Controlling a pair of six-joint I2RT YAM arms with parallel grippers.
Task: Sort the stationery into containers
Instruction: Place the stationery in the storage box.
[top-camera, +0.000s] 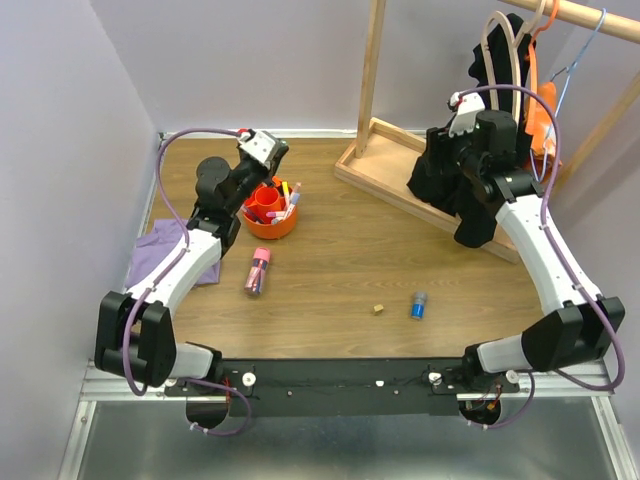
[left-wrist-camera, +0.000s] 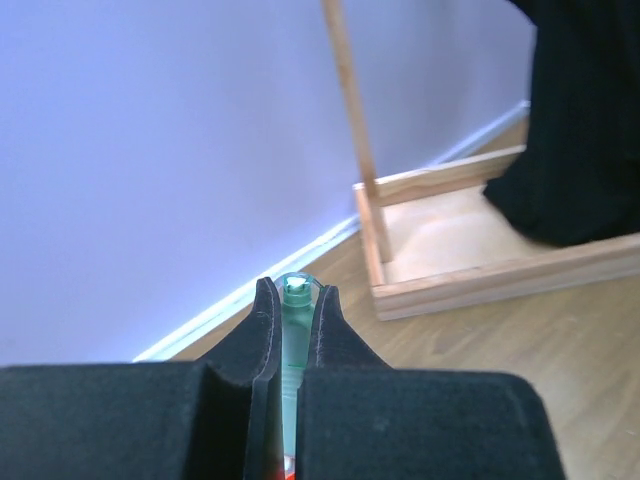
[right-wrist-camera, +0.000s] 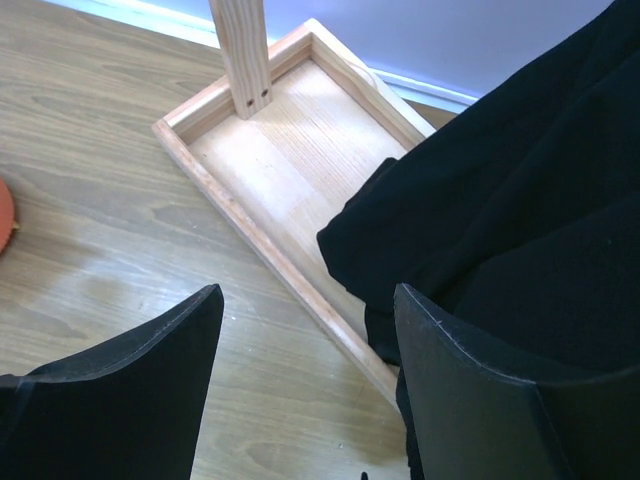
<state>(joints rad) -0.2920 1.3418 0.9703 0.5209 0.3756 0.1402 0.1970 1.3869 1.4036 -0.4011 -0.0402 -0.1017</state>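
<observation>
The orange tub already has pens standing in it, so the left gripper will tip down, lower toward the tub's side by the purple cloth and release the pen.
The round orange tub (top-camera: 271, 212) stands at the back left of the table with several pens and markers upright in it. My left gripper (top-camera: 262, 178) hovers over the tub's left side, shut on a green pen (left-wrist-camera: 292, 330) whose tip points up between the fingers. A clear pink-capped tube (top-camera: 259, 271) lies in front of the tub. A small tan eraser (top-camera: 378, 309) and a small blue cylinder (top-camera: 418, 304) lie near the table's front centre. My right gripper (right-wrist-camera: 305, 330) is open and empty, raised beside the wooden rack base (right-wrist-camera: 262, 170).
A folded purple cloth (top-camera: 160, 253) lies under the left arm at the table's left edge. The wooden rack base (top-camera: 420, 170) and post stand at the back right, with black clothing (top-camera: 470, 180) hanging into it. Walls close the left and back.
</observation>
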